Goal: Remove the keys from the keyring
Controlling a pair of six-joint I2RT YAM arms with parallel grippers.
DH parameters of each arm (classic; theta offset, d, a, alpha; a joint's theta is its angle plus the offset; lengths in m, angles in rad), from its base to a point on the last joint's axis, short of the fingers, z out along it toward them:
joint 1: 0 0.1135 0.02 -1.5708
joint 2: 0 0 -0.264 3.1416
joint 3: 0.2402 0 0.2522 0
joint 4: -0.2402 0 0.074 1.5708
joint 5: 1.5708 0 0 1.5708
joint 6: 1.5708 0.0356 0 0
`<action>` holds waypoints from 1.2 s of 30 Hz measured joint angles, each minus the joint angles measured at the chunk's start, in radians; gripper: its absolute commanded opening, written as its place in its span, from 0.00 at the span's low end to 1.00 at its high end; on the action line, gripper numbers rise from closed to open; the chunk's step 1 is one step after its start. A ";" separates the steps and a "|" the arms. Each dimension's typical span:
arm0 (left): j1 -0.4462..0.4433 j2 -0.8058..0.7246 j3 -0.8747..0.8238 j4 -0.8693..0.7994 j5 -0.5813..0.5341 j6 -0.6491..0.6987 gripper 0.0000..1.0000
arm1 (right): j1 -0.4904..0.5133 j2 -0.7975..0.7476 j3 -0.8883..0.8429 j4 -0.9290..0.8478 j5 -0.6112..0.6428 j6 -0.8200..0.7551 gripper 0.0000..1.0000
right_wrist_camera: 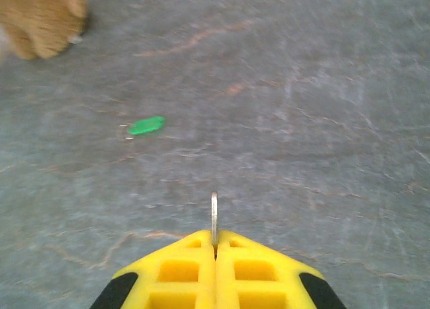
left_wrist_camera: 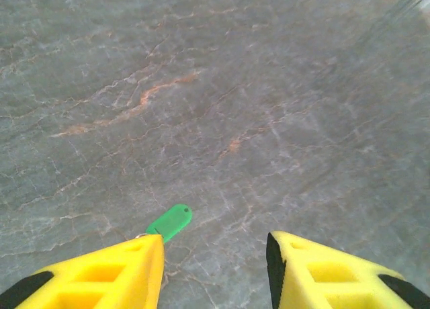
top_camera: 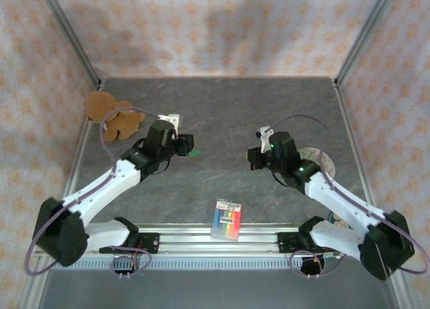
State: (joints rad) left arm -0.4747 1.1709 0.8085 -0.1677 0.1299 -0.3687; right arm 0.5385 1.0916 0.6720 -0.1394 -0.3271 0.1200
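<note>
The metal piece (right_wrist_camera: 214, 213) should next go down onto the bare tabletop below, well away from the green key tag, and my right gripper will open there to let it go.
The green key (top_camera: 193, 152) tag lies flat on the grey table, just off the tip of my left gripper (top_camera: 187, 146). In the left wrist view the green key (left_wrist_camera: 170, 222) tag rests beside the left yellow fingertip (left_wrist_camera: 144, 252), with a small silvery wire loop (left_wrist_camera: 141, 236) at its near end. My left gripper (left_wrist_camera: 213, 243) stands open with only bare table between its fingers. My right gripper (right_wrist_camera: 215, 236) is shut on a thin silvery metal piece (right_wrist_camera: 214, 213) seen edge-on, apparently the plain key, held above the table. From that wrist the green key (right_wrist_camera: 146, 125) tag lies far off to the left.
A brown plush toy (top_camera: 111, 114) sits at the table's back left edge. A rainbow-striped pack (top_camera: 226, 219) lies near the front rail between the arm bases. A round pale disc (top_camera: 321, 160) shows behind the right arm. Metal frame posts border the table.
</note>
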 measured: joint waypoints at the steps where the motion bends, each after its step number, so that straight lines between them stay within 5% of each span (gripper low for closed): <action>1: 0.000 -0.034 -0.013 -0.001 0.004 -0.001 0.47 | -0.017 0.043 0.004 0.015 0.005 0.007 0.00; 16: -0.001 -0.183 -0.093 -0.019 0.046 -0.053 0.49 | -0.201 0.579 0.203 0.128 0.107 0.163 0.05; 21: -0.001 -0.185 -0.106 -0.026 0.045 -0.054 0.52 | -0.201 0.592 0.204 0.128 0.145 0.185 0.37; 24: -0.001 -0.187 -0.106 -0.027 0.042 -0.062 0.73 | -0.201 0.562 0.203 0.109 0.182 0.181 0.45; 25: -0.001 -0.187 -0.106 -0.027 0.038 -0.061 0.88 | -0.202 0.542 0.203 0.097 0.196 0.178 0.47; 26: -0.001 -0.187 -0.106 -0.027 0.033 -0.055 0.99 | -0.203 0.516 0.203 0.085 0.211 0.175 0.62; 27: -0.001 -0.187 -0.106 -0.027 0.022 -0.056 1.00 | -0.204 0.483 0.203 0.068 0.228 0.163 1.00; 36: 0.007 -0.149 -0.104 -0.018 -0.354 0.062 1.00 | -0.206 0.249 0.236 -0.066 0.567 0.093 0.99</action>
State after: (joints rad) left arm -0.4675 1.0222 0.7048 -0.1852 -0.2241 -0.3069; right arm 0.3328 1.3407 0.9077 -0.2050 0.2401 0.2134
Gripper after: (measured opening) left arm 0.996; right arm 0.994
